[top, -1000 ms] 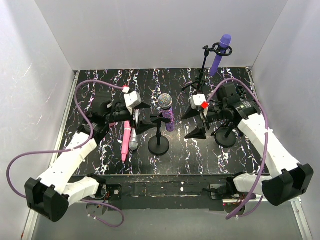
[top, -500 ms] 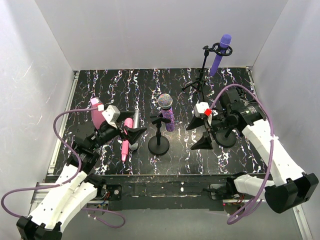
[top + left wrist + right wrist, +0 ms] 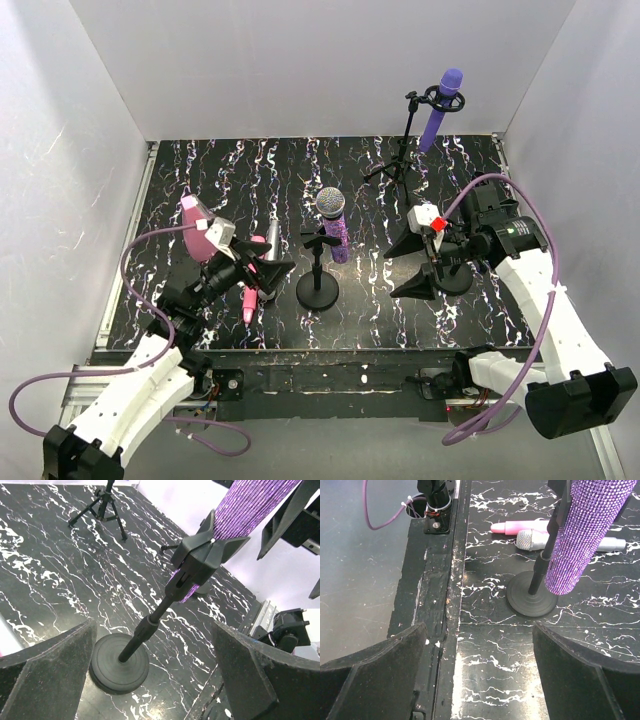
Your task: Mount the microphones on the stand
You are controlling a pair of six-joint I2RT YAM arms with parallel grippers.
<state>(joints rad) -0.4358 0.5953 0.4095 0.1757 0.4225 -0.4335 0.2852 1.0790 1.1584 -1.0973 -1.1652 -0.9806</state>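
Note:
The slim part of the round-base stand's pole below the clip is bare. I should move my left gripper to the right in the top view onto it next.
The glittery pink-purple microphone [image 3: 335, 228] sits clipped in the short round-base stand [image 3: 318, 293] at mid table. It also shows in the left wrist view [image 3: 252, 502] and in the right wrist view [image 3: 580, 535]. The plain purple microphone [image 3: 441, 105] hangs in the tripod stand [image 3: 400, 160] at the back right. The plain pink microphone [image 3: 247, 304] and the silver-grey microphone [image 3: 272, 237] lie side by side left of the stand, partly hidden by my left gripper [image 3: 275, 279]. That gripper is open and empty. My right gripper [image 3: 398, 267] is open and empty, to the right of the stand.
A second round-base stand [image 3: 455, 278] stands under my right wrist. A pink wedge-shaped object [image 3: 193, 218] sits by my left arm. White walls close in three sides. The table's black front rail [image 3: 437, 595] runs near my right gripper.
My left arm has drawn back toward the near left, covering more of the lying microphones. My right gripper has backed off to the right, away from the middle stand. Both stay open.

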